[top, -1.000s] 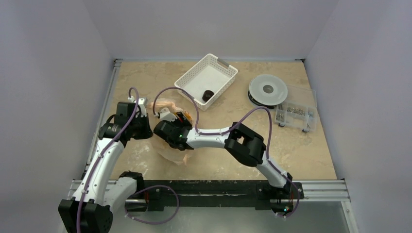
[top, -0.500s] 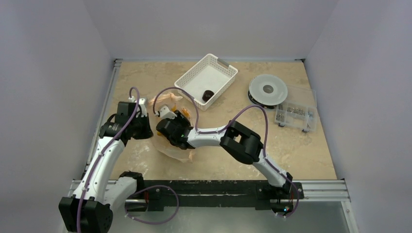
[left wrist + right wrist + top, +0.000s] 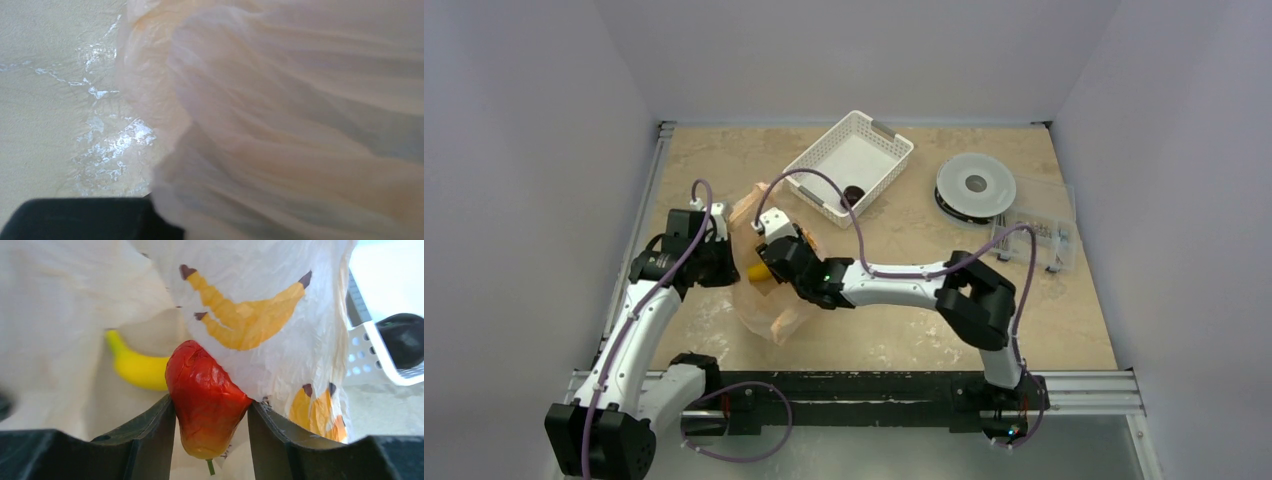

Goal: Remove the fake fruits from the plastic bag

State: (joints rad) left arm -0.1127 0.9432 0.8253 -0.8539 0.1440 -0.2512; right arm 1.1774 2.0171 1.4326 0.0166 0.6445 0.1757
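Observation:
I need to lift my right gripper from the bag (image 3: 769,305), move it outward and lower it to release its fruit on the open bottom of the basket. Only the maroon fruit lies there.
The pale-orange plastic bag (image 3: 769,305) lies at the left of the table, its mouth pulled up. My left gripper (image 3: 722,258) is at the bag's left edge and seems shut on the film. The bag (image 3: 300,125) fills the left wrist view and hides part of the jaws. My right gripper (image 3: 210,405) is inside the bag's mouth, shut on the red-orange fruit (image 3: 207,397). The yellow fruit (image 3: 137,371) lies behind it in the bag and also shows in the top view (image 3: 759,272). The dark maroon fruit (image 3: 852,194) lies in the white basket (image 3: 824,150).
The white basket's corner (image 3: 362,357) is just right of the bag in the right wrist view, with the dark fruit (image 3: 402,337) inside. A filament spool (image 3: 975,186) and a clear parts box (image 3: 1034,235) stand at the back right.
My right gripper has moved up in the bag's mouth. The bag has been drawn up taller, and the yellow fruit now shows. The left arm has stayed put.

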